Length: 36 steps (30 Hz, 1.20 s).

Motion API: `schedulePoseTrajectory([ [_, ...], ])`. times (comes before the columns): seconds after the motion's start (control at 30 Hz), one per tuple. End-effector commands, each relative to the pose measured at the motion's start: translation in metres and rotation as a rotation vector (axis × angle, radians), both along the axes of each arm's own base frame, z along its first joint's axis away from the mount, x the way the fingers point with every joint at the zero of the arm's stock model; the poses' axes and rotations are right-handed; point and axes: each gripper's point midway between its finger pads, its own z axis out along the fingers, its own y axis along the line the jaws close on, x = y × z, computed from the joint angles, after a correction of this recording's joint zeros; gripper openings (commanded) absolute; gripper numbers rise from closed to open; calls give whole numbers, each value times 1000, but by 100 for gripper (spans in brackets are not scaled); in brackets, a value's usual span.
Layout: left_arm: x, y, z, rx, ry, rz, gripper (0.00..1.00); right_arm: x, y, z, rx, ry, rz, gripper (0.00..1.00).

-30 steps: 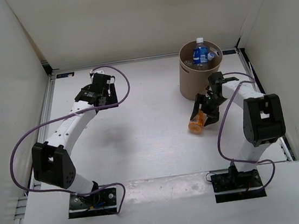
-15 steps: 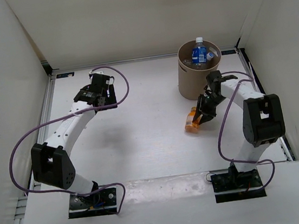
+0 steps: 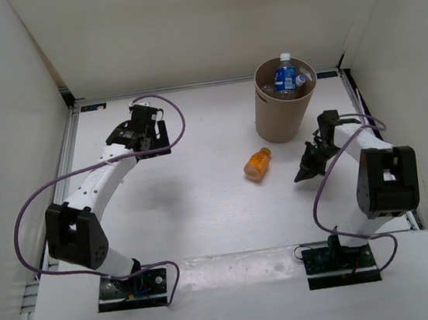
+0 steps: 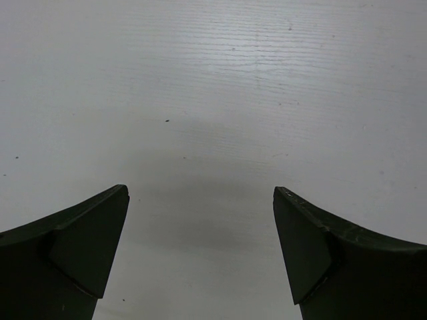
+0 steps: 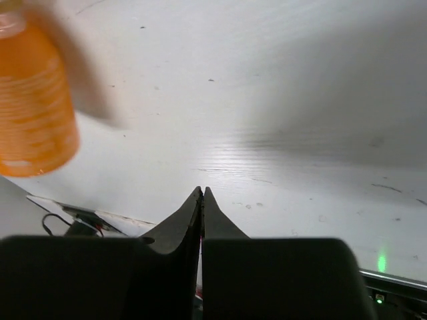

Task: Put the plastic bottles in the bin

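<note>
I will next take my open left gripper to the right in the top view and down over the orange bottle's body, because the bottle is outside the bin (image 3: 286,112).
The short orange bottle (image 3: 257,162) lies on its side on the table, apart from both arms; it shows blurred at the top left of the right wrist view (image 5: 30,100). My right gripper (image 3: 303,175) is shut with nothing between its jaws (image 5: 201,193), a short way right of that bottle. The tan bin (image 3: 286,112) stands at the back right with a blue-labelled bottle (image 3: 285,73) and clear bottles (image 3: 303,79) inside. My left gripper (image 3: 154,140) hovers open over bare table at the back left, its fingers (image 4: 87,247) wide apart.
White walls enclose the table on three sides. Purple cables loop from both arms. The bin stands just behind the right arm's wrist.
The right gripper closed and the orange bottle slipped out, sliding left across the table. The right gripper swung to the right, away from the bottle. The left arm stayed still.
</note>
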Motion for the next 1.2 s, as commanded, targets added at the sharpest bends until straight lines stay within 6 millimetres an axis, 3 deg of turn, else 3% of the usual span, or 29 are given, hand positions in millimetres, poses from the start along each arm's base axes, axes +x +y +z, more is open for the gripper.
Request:
schedulePoseTrajectory([
  [0.0,8,-24,1,-122,-6,-32,100,-1,-9,8,10,-66,-25,0],
  [0.07,17,-41,0,-181,-12,-72,100,1,-7,17,73,-115,-21,0],
  [0.1,19,-51,-1,-216,-9,-107,100,6,-6,21,103,-152,-15,18],
  [0.2,37,-88,-2,-282,-36,-239,100,15,1,41,173,-257,22,47],
  [0.27,69,-125,11,-310,-79,-345,100,24,3,63,214,-353,67,55],
  [0.33,69,-145,2,-333,-49,-417,100,28,2,76,227,-399,90,57],
  [0.37,85,-161,24,-361,-120,-459,100,28,1,82,231,-429,123,59],
  [0.4,87,-177,3,-388,-75,-508,100,28,0,87,230,-458,156,59],
  [0.43,88,-189,6,-427,-78,-554,100,21,-4,88,231,-443,172,60],
  [0.47,101,-204,25,-444,-150,-609,100,27,-9,102,228,-483,173,60],
  [0.5,95,-222,26,-455,-149,-669,100,27,-11,107,231,-495,178,60],
  [0.53,99,-230,3,-414,-125,-714,100,26,-21,114,221,-517,193,60],
  [0.57,106,-240,20,-407,-171,-748,100,25,-30,121,216,-521,173,61],
  [0.6,98,-260,-6,-387,-118,-791,100,23,-40,127,217,-514,144,61],
  [0.67,98,-276,4,-353,-128,-859,100,16,-61,131,218,-503,103,61],
  [0.77,92,-291,-21,-344,-63,-899,100,10,-74,133,241,-473,52,61],
  [0.8,91,-293,-33,-354,-40,-902,100,9,-89,134,237,-479,-4,61],
  [0.9,86,-300,-46,-381,-6,-913,100,4,-102,132,246,-457,-54,61],
  [1.03,71,-301,-73,-369,97,-911,100,-1,-109,136,263,-446,-72,61],
  [1.17,64,-297,-89,-354,165,-889,100,0,-112,139,295,-447,-91,61],
])
